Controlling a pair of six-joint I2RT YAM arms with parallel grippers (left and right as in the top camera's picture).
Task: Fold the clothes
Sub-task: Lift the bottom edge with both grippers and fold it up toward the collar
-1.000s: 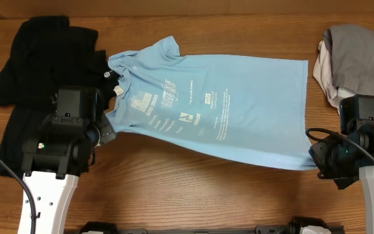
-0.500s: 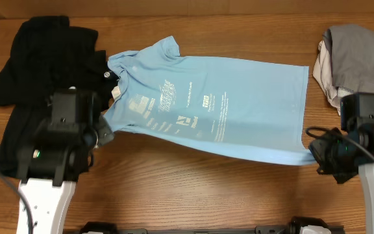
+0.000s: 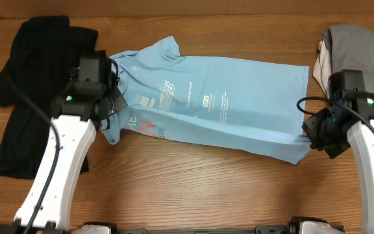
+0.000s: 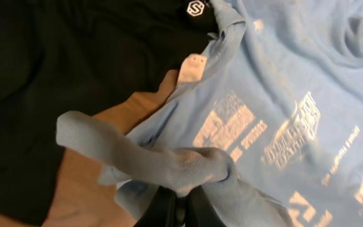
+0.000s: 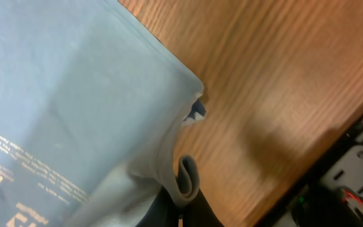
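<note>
The left gripper carries the fold down onto the flat chest print (image 3: pixel 143 99) (image 4: pixel 223 115) next and releases. The print lies below it, outward and to its right in the overhead view.
The light blue T-shirt (image 3: pixel 226 107) with white lettering lies across the table's middle, collar to the left. Its near edge is lifted and folded toward the far side. My left gripper (image 3: pixel 112 103) is shut on the shirt's near left part by the collar; in the left wrist view its fingers (image 4: pixel 178 208) pinch bunched blue cloth (image 4: pixel 188 167). My right gripper (image 3: pixel 310 133) is shut on the shirt's near right hem corner; the right wrist view shows the rolled hem (image 5: pixel 186 180) between the fingers. The black shirt (image 3: pixel 37 78) with a small white logo (image 4: pixel 195 8) lies at the left, partly under the blue collar.
A grey and white pile of clothes (image 3: pixel 359 55) lies at the far right. Bare wooden table (image 3: pixel 193 188) runs along the near side. Black equipment (image 5: pixel 358 170) sits at the table's near edge in the right wrist view.
Both grippers have moved toward the far side, carrying the blue shirt's near edge with them. The near edge now lies folded over and some lettering is covered.
</note>
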